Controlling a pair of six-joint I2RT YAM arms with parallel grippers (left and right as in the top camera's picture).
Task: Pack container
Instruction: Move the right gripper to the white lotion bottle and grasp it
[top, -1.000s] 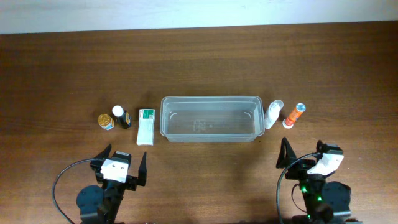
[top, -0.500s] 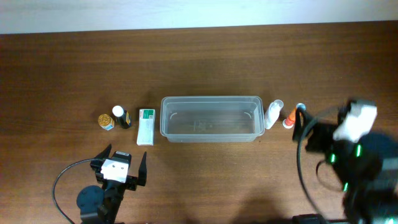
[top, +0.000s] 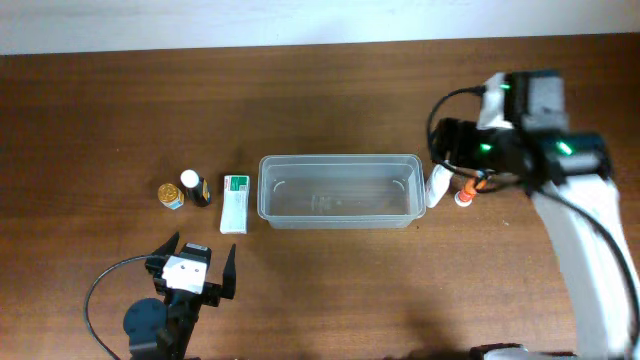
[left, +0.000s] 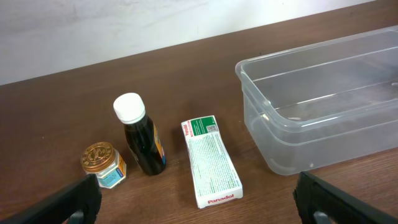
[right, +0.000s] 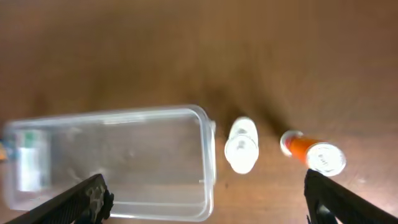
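I should lower my right gripper onto the white bottle's top (right: 241, 155) below it next, since the container and orange tube on either side leave access from above.
The clear container (top: 340, 158) lies empty at the table's middle. Left of it are a white-and-green flat box (top: 235, 203), a dark bottle with a white cap (top: 194, 186) and a small gold-lidded jar (top: 171, 194). Right of it stand a white bottle (top: 437, 186) and an orange tube (top: 463, 196). My left gripper (top: 195, 272) is open and empty near the front edge, facing the box (left: 210, 160). My right gripper (top: 452, 158) is open and empty, high above the white bottle (right: 241, 145) and orange tube (right: 311, 152).
The left wrist view shows the jar (left: 102, 165), the dark bottle (left: 142, 143) and the container's left end (left: 292, 146). The right wrist view shows the container's right end (right: 208, 155). The table's far edge meets a pale wall.
My right arm has risen from the front right and swung back and left over the white bottle and orange tube. The left arm and all objects have not moved.
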